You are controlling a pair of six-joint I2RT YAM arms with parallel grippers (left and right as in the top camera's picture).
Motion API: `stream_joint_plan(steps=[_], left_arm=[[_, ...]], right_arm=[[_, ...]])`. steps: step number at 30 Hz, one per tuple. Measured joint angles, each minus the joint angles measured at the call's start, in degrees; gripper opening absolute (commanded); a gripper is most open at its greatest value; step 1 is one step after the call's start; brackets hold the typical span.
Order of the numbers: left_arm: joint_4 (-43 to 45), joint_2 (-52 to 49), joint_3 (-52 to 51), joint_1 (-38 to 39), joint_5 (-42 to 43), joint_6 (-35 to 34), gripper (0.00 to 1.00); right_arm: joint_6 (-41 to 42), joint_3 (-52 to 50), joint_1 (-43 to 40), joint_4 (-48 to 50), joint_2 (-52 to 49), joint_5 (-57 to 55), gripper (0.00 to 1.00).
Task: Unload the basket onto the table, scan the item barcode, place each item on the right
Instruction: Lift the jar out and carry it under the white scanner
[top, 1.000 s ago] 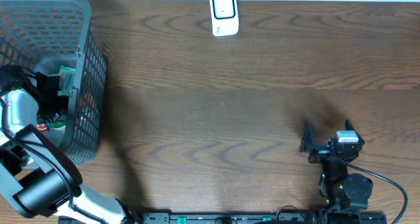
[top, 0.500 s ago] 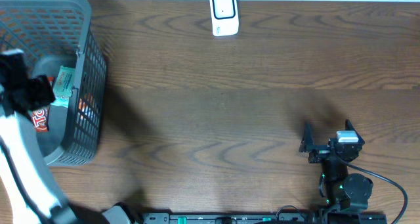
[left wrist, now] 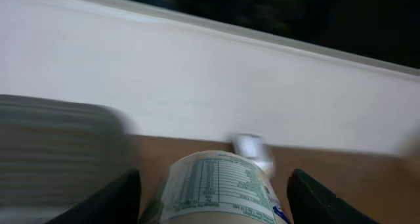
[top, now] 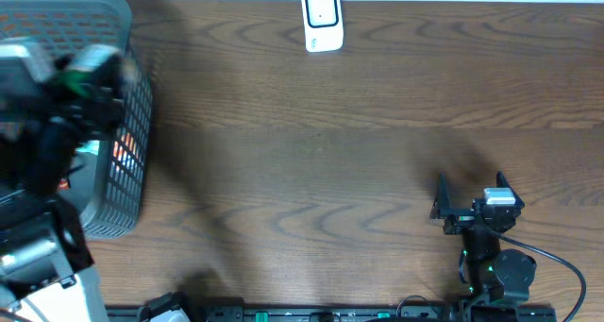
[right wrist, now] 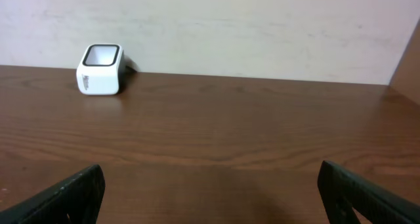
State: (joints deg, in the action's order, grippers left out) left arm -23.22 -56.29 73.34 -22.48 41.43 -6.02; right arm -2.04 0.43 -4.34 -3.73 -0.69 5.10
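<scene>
My left gripper will carry the item to the right in the overhead view and down onto the bare wood before the scanner, since that spot is empty.
The item (left wrist: 220,184), a round container with a white and green nutrition label, sits between the dark fingers (left wrist: 115,199) of my left gripper (left wrist: 213,201), which is shut on it. From overhead the left gripper (top: 87,76) is a blur above the grey basket (top: 134,171) at the far left, with the item (top: 94,58) in it. A white barcode scanner (top: 322,21) stands at the back middle of the table, also seen small and blurred as the scanner (left wrist: 252,149) beyond the item. My right gripper (top: 469,206) rests open near the front right, nothing between its fingers (right wrist: 65,198).
The basket holds more goods, orange and teal packs (top: 115,152) showing through its mesh wall. A pale wall (right wrist: 210,27) runs behind the table's back edge. The right wrist view looks across brown wood to the scanner (right wrist: 100,69) at far left.
My left arm has risen out of the basket with the item and swung toward the back. The right arm has not moved.
</scene>
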Motion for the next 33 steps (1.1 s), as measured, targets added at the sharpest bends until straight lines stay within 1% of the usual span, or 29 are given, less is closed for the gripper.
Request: stream_joint_plan(steps=[3, 8, 12, 16, 22, 27, 30, 33], left_arm=[[-0.6, -1.9, 0.0, 8.4, 1.7, -1.6, 0.55], [-2.5, -9.6, -0.3, 22.7, 1.5, -2.8, 0.55], [-3.6, -18.7, -0.5, 33.3, -2.6, -3.2, 0.55], [-3.5, -28.5, -0.6, 41.8, -8.9, -3.2, 0.55], [-3.4, -40.0, -0.8, 51.8, -22.4, -3.3, 0.55], [-3.3, -45.2, -0.8, 57.3, -34.0, -5.0, 0.56], [-2.6, -47.5, -0.8, 59.5, -38.2, -5.8, 0.56], [-1.8, -50.1, -0.8, 60.9, -40.3, -6.0, 0.56]], right_arm=[[0.0, 0.0, 0.0, 0.0, 0.0, 0.0, 0.99], [0.0, 0.0, 0.0, 0.0, 0.0, 0.0, 0.99], [0.0, 0.0, 0.0, 0.0, 0.0, 0.0, 0.99], [0.0, 0.0, 0.0, 0.0, 0.0, 0.0, 0.99], [0.0, 0.0, 0.0, 0.0, 0.0, 0.0, 0.99], [0.0, 0.0, 0.0, 0.0, 0.0, 0.0, 0.99], [0.0, 0.0, 0.0, 0.0, 0.0, 0.0, 0.99], [0.0, 0.0, 0.0, 0.0, 0.0, 0.0, 0.99]])
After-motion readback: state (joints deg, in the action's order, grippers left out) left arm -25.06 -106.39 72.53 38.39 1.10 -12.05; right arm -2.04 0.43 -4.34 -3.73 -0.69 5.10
